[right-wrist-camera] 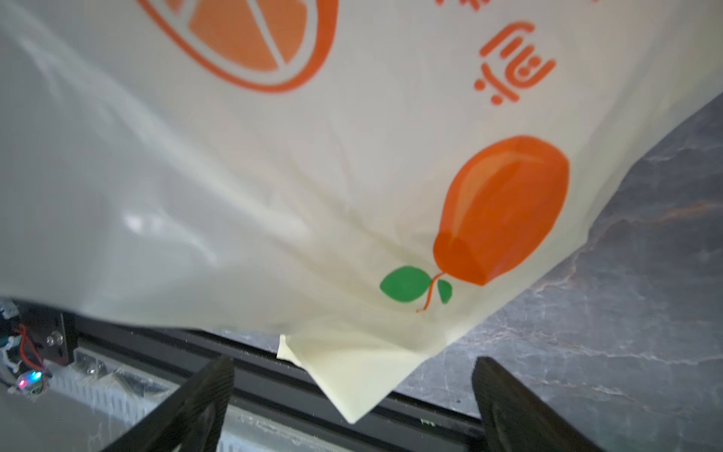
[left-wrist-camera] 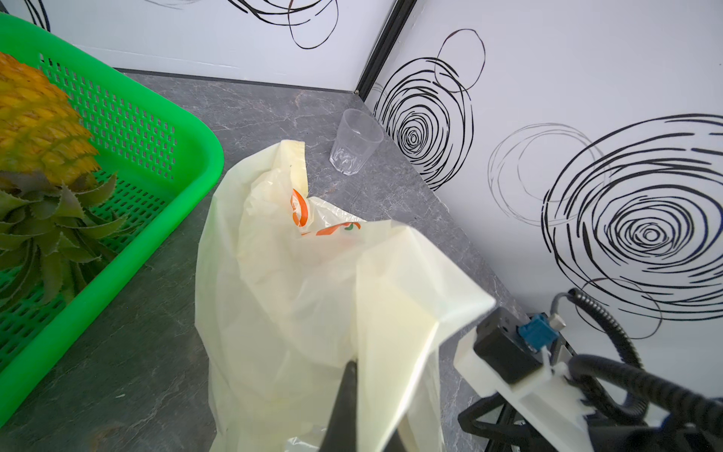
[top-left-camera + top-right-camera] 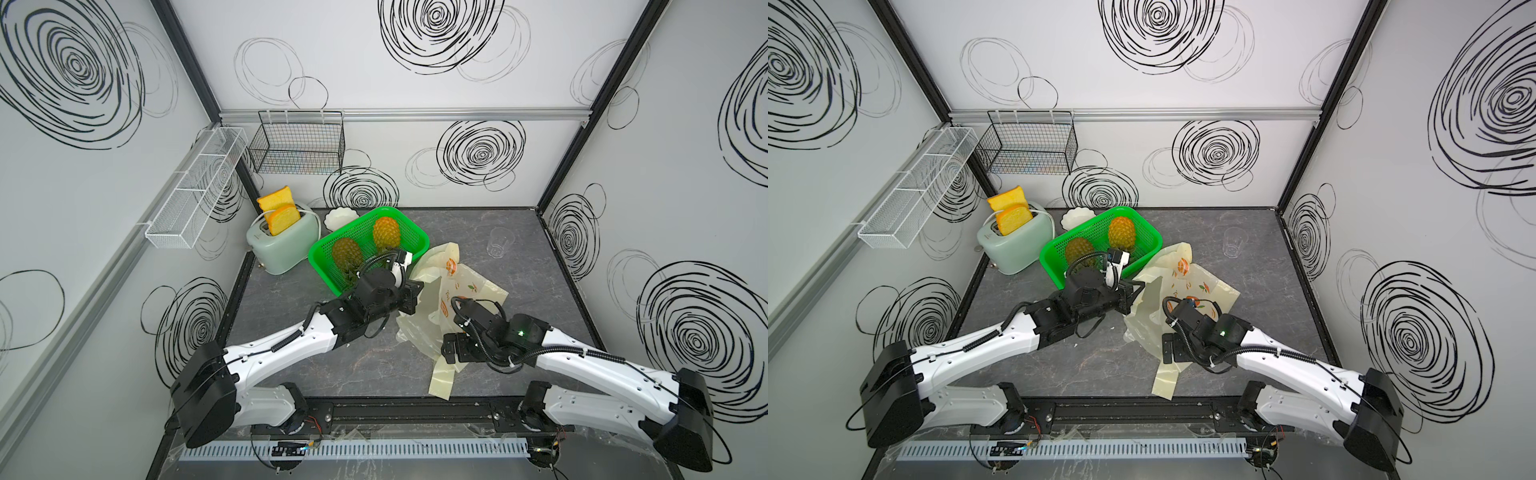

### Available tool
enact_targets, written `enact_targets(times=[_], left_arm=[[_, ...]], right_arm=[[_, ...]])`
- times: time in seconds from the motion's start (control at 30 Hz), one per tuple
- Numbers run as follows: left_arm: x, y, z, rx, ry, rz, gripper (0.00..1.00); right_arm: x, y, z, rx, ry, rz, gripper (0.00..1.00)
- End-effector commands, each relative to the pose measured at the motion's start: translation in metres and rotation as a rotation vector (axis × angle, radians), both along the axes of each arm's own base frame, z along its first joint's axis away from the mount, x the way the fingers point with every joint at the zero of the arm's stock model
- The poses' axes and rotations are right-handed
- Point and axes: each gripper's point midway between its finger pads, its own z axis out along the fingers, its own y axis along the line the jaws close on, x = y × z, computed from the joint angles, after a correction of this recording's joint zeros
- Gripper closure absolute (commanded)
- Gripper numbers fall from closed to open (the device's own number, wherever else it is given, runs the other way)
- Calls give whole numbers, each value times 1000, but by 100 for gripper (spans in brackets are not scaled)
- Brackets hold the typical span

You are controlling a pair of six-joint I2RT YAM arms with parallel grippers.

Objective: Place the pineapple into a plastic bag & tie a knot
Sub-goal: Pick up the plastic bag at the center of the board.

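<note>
The plastic bag still lies crumpled, so next I should pull its rim in my left gripper outward to beside the green basket's edge (image 3: 421,255) (image 2: 191,197) and let go there.
The pale yellow plastic bag (image 3: 465,286) (image 3: 1200,286) lies crumpled on the grey table, right of the green basket (image 3: 423,241). Two pineapples (image 3: 386,232) (image 3: 347,253) lie in that basket; one pineapple (image 2: 35,129) shows in the left wrist view. My left gripper (image 3: 415,296) (image 2: 358,370) is shut on a fold of the bag (image 2: 297,293) and holds its edge up. My right gripper (image 3: 451,353) (image 1: 352,362) stands open over the bag's near end, and a loose corner of the bag (image 1: 313,176) hangs between the spread fingers without being pinched. The knot is out of view.
A mint toaster (image 3: 282,245) with two bread slices stands left of the basket, and a white bowl (image 3: 340,216) stands behind the basket. A clear cup (image 3: 498,243) (image 2: 354,143) sits at the back right. A black wire basket (image 3: 297,143) and a white mesh shelf (image 3: 195,187) hang on the walls.
</note>
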Motion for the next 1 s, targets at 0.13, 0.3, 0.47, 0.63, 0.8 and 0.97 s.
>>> enact_targets(times=[0.13,0.3,0.47,0.63,0.8,0.97], left_arm=[[10,3,10,-18,-3,33,100],[16,10,8,1,10,36,100],[24,16,9,19,5,37,100],[32,21,10,41,-2,2,100],[41,22,17,105,-57,-98,100],[50,15,33,204,-148,-184,100]], right_arm=[[52,4,23,-83,-243,-41,1],[71,1,35,-190,-323,36,15],[83,-5,39,-222,-371,72,53],[96,-5,52,-162,-422,91,90],[99,-7,85,-72,-422,109,100],[91,-8,134,-13,-444,142,100]])
